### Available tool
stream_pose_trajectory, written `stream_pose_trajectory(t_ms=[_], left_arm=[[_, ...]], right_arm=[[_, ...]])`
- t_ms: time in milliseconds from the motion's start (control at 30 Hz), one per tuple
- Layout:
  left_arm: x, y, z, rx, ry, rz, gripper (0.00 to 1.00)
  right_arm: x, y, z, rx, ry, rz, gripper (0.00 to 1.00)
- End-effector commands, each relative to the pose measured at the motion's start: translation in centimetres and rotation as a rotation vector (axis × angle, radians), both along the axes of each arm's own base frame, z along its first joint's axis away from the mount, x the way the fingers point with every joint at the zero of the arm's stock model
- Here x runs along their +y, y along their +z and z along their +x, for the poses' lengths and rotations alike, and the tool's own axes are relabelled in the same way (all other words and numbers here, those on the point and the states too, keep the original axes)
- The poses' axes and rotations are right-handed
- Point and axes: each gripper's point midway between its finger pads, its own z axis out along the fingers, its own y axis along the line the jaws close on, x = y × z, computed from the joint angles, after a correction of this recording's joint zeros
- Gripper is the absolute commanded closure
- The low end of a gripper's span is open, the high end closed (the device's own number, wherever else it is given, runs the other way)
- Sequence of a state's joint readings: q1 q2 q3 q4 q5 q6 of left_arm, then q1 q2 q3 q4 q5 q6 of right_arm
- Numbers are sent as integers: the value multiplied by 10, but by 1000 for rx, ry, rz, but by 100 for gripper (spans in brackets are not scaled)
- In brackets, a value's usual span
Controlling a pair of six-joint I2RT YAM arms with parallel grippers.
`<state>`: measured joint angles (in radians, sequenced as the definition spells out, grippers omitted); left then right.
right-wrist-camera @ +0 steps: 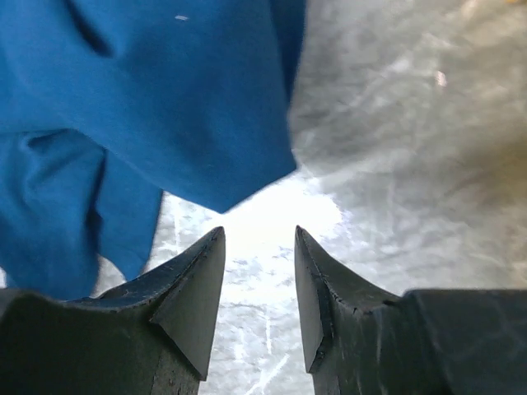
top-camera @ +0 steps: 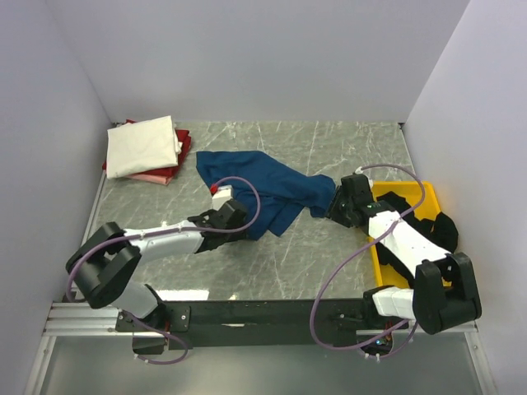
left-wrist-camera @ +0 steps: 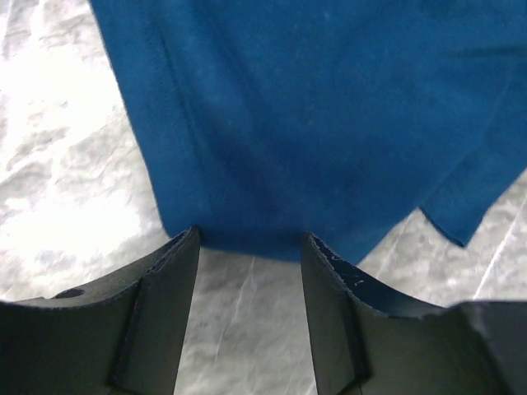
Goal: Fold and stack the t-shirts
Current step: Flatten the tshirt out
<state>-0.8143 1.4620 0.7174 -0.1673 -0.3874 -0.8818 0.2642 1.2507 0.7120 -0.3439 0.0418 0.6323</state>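
The shirt's blue corner (right-wrist-camera: 257, 185) is below my right gripper and to its left in the top view, so I will lower my right gripper next and slide it onto that corner.
A dark blue t-shirt (top-camera: 263, 188) lies crumpled and spread across the middle of the table. My left gripper (top-camera: 240, 222) is open at its near hem. In the left wrist view the blue cloth (left-wrist-camera: 313, 115) ends right at the tips of the left gripper (left-wrist-camera: 249, 239), with bare table between the fingers. My right gripper (top-camera: 331, 207) is open at the shirt's right corner. In the right wrist view a blue corner (right-wrist-camera: 165, 99) hangs just ahead of the right gripper (right-wrist-camera: 259, 232). A folded cream t-shirt (top-camera: 142, 146) rests on a red one (top-camera: 169, 173) at the back left.
A yellow tray (top-camera: 430, 196) sits at the right edge under my right arm, with black cloth (top-camera: 443, 227) in it. White walls close in the marbled table (top-camera: 329, 255) at left, back and right.
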Motion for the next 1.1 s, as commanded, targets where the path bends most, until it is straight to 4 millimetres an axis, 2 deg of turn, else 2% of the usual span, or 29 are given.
stream_pose_trajectory(t_ms=[0, 100, 133, 200, 300, 333, 433, 533, 800, 867, 1067], left_arm=[[-13, 17, 22, -78, 41, -21, 43], [-18, 17, 32, -92, 41, -7, 44], [-18, 11, 33, -84, 43, 14, 44], [-18, 12, 39, -86, 52, 40, 48], [-19, 10, 41, -83, 53, 58, 67], [-18, 11, 42, -88, 56, 58, 77], [-16, 15, 41, -93, 57, 62, 90], [-11, 22, 38, -102, 62, 62, 99], [1, 47, 29, -139, 72, 31, 99], [3, 56, 28, -153, 72, 17, 99], [10, 74, 25, -182, 77, 3, 99]], right_arm=[[13, 9, 15, -68, 13, 35, 54], [20, -1, 19, -45, 22, 35, 54], [21, -5, 19, -34, 18, 36, 54], [24, -15, 23, -14, 19, 32, 54], [25, -26, 30, 12, 6, 22, 53], [25, -34, 30, 37, 1, 17, 52], [23, -42, 36, 56, -27, 1, 52], [20, -42, 40, 37, -61, -3, 51], [18, -31, 39, -45, -133, 60, 51], [19, -23, 42, -77, -146, 77, 51], [21, -17, 48, -95, -161, 98, 51]])
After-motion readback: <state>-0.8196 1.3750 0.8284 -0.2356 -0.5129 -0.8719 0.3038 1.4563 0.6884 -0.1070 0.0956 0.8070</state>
